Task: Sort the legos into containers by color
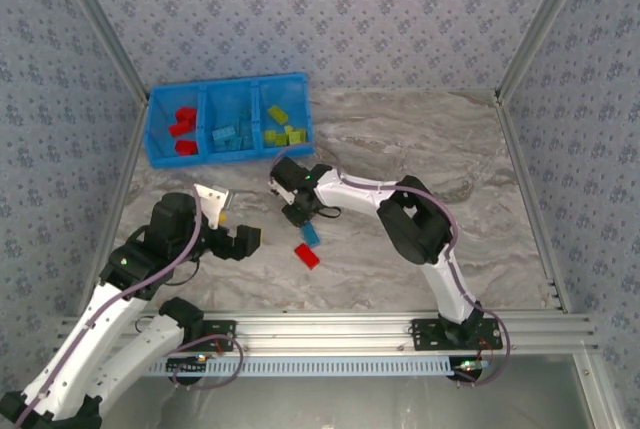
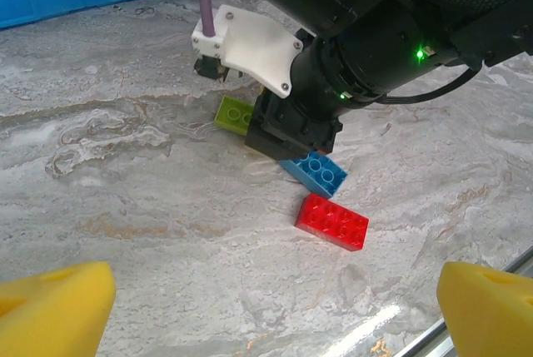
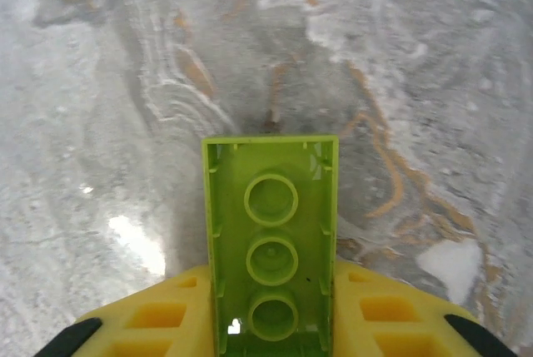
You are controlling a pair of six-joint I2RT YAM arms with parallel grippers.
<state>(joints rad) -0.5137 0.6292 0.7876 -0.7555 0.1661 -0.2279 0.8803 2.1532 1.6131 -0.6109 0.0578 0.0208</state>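
My right gripper lifts up and outward over the container with the lime green legos next. It releases this lego among its color, since that container lies outward.
My right gripper (image 3: 271,328) is shut on a lime green lego (image 3: 271,240), whose hollow underside faces the wrist camera between the yellow fingers (image 3: 158,315). It hangs low over the marble table, left of centre (image 1: 298,215). A light blue lego (image 1: 310,233) and a red lego (image 1: 307,256) lie on the table just beside it. My left gripper (image 1: 243,240) stands open a little to their left, with nothing between its fingers (image 2: 54,307). In the left wrist view I see the red lego (image 2: 331,221), the blue lego (image 2: 316,172) and the held green lego (image 2: 233,114).
The blue bin tray (image 1: 155,139) stands at the back left; its three containers hold red, light blue and lime green legos, left to right. Metal frame rails run along the table's sides and front edge (image 1: 400,324).
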